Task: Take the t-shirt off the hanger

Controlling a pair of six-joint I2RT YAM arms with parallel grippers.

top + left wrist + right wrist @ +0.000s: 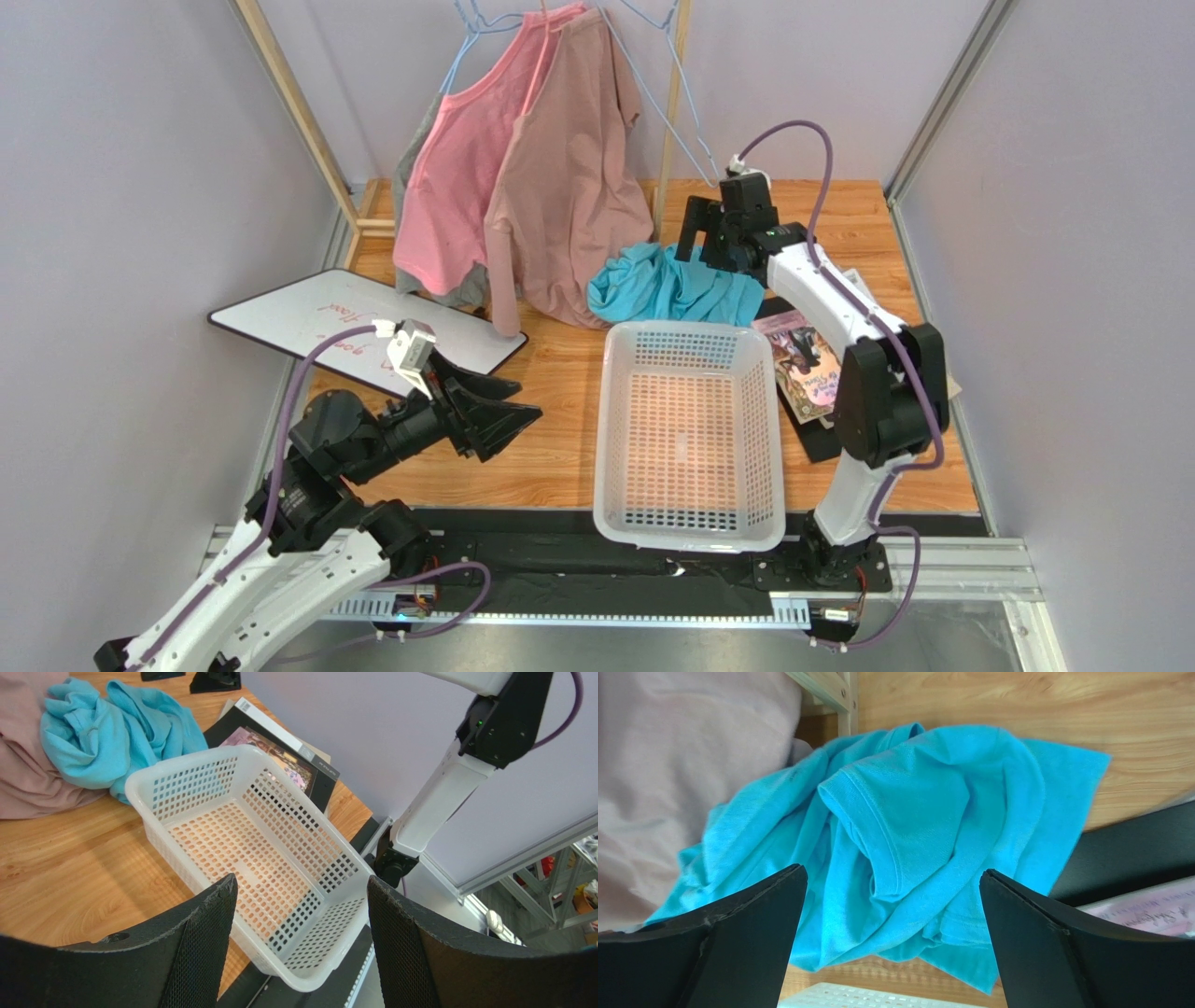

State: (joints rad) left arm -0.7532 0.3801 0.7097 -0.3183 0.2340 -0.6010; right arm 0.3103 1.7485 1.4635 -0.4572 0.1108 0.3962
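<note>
I next need to lower my right gripper to the bunched fold's corner nearest the basket (891, 883) and close there. That corner is still below the gripper's open fingers.
The teal t-shirt (673, 287) lies crumpled on the wooden table behind the white basket, off any hanger. It also shows in the left wrist view (105, 735) and fills the right wrist view (913, 812). A bare light-blue wire hanger (694, 140) hangs at the back by the wooden post. My right gripper (718, 231) (892, 871) is open and empty, just above the t-shirt's far right edge. My left gripper (522, 403) (302, 880) is open and empty, left of the basket and pointing at it.
A white perforated basket (687, 525) stands at the front centre. A salmon-pink shirt (463, 168) and a dusty pink shirt (575, 196) hang at the back on other hangers. A whiteboard (309, 315) lies at the left. Magazines (800, 364) lie right of the basket.
</note>
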